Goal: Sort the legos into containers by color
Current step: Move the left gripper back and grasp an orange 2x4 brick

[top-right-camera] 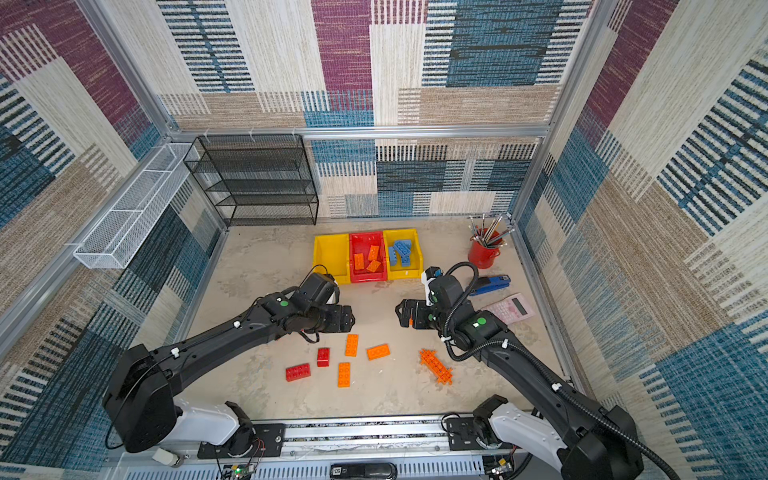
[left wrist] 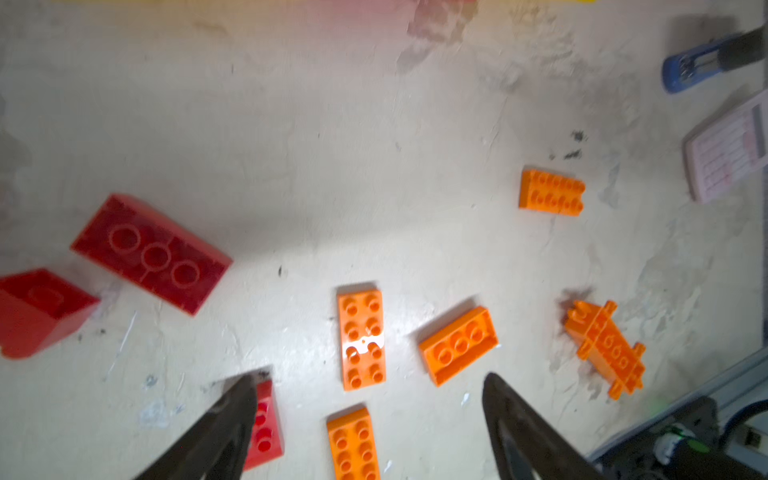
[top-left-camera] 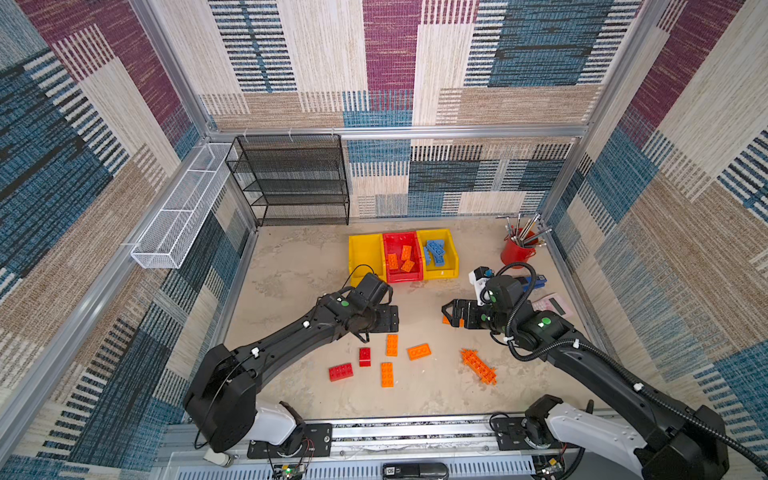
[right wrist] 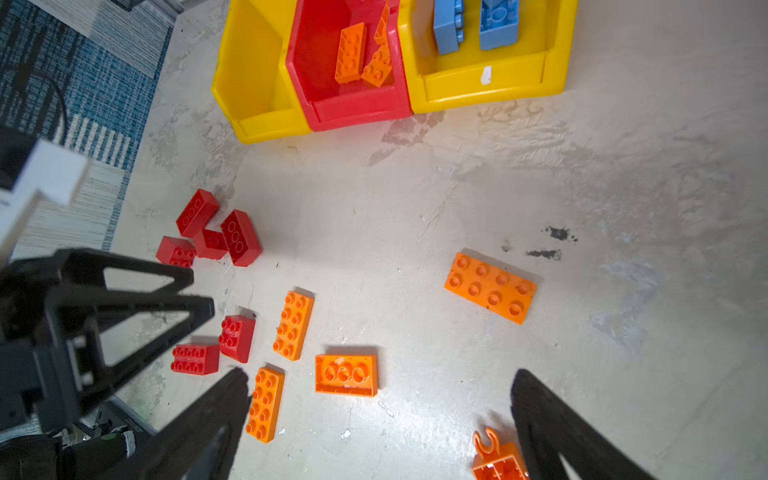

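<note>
The nearest orange brick point(left wrist: 362, 340) lies below and slightly back, its long sides already facing my open fingers. Next, the left gripper lowers them back over those sides.
Three containers stand side by side at the back: an empty yellow one point(top-left-camera: 365, 255), a red one point(top-left-camera: 401, 257) with orange legos point(right wrist: 351, 52), and a yellow one point(top-left-camera: 440, 253) with blue legos point(right wrist: 449, 25). On the table lie flat orange bricks point(top-left-camera: 392, 345) point(top-left-camera: 387, 374) point(top-left-camera: 419, 351), a spiky orange piece point(top-left-camera: 478, 366) and red bricks point(top-left-camera: 340, 371) point(top-left-camera: 365, 356). More red bricks point(right wrist: 212, 232) cluster near the left arm. My left gripper point(left wrist: 370, 380) hovers open above an orange brick point(left wrist: 353, 444). My right gripper point(right wrist: 380, 374) is open and empty, near another orange brick point(right wrist: 490, 286).
A red cup of metal tools point(top-left-camera: 517, 249), a blue stapler point(top-left-camera: 536, 282) and a pink calculator point(top-left-camera: 552, 305) sit at the right by the right arm. A black wire shelf point(top-left-camera: 291, 183) stands at the back left, and a white wire basket point(top-left-camera: 183, 208) hangs on the left wall.
</note>
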